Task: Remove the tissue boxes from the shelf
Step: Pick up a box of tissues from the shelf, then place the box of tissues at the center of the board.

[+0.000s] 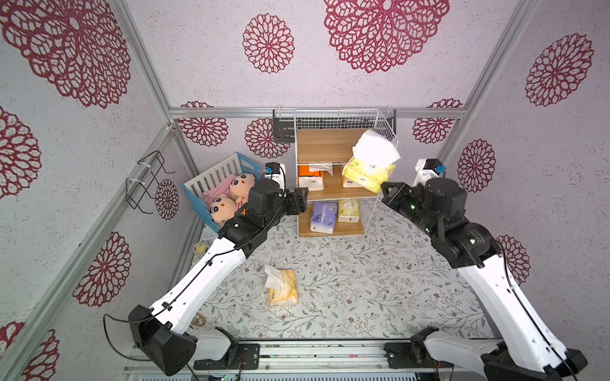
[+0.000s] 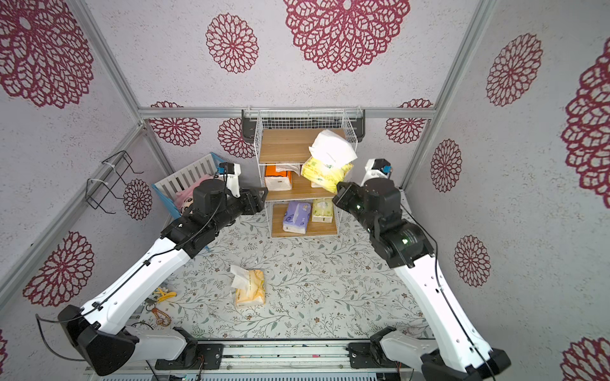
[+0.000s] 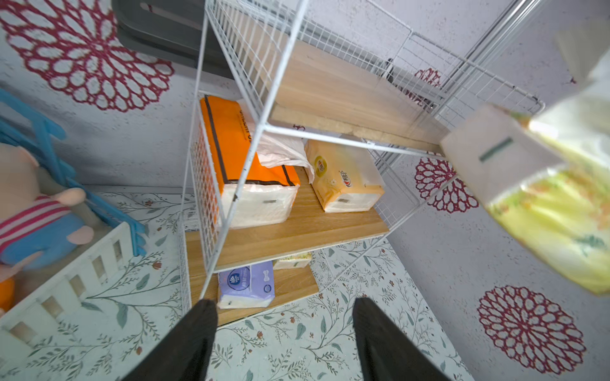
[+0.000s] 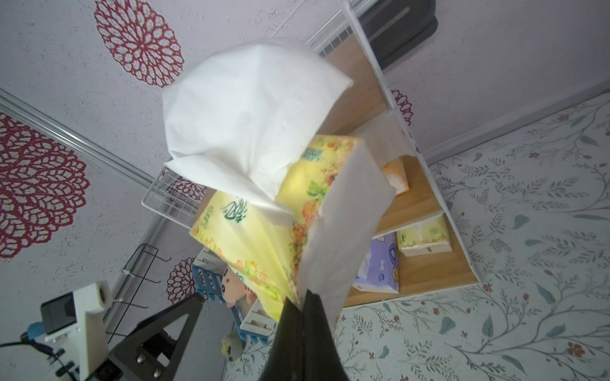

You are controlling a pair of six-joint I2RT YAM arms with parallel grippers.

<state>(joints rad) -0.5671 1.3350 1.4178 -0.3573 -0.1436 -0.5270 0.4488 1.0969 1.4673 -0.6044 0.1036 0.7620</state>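
My right gripper moves back and down next to free the pale yellow pack. Clear mat (image 1: 331,285) beside the yellow-orange pack lies below and back from it.
The shelf (image 1: 326,145) (image 2: 285,145) stands against the back wall. My right gripper (image 1: 385,188) (image 2: 340,190) (image 4: 303,297) is shut on an edge of a pale yellow tissue pack (image 1: 366,176) (image 4: 251,237), which hangs tilted in the air at the shelf's front right with white tissue puffing out. On the middle board lie an orange pack (image 3: 237,145) and a yellow-orange pack (image 3: 343,178). The bottom board holds a purple pack (image 1: 322,217) (image 3: 246,283) and a pale yellow pack (image 1: 349,210). Open and holding nothing, my left gripper (image 1: 302,201) (image 3: 285,301) hovers by the shelf's left front.
Another yellow-orange tissue pack (image 1: 282,288) lies on the floral floor mat in front. A blue-and-white crib (image 1: 214,179) with plush dolls stands left of the shelf under my left arm. A black wire rack (image 1: 145,181) hangs on the left wall.
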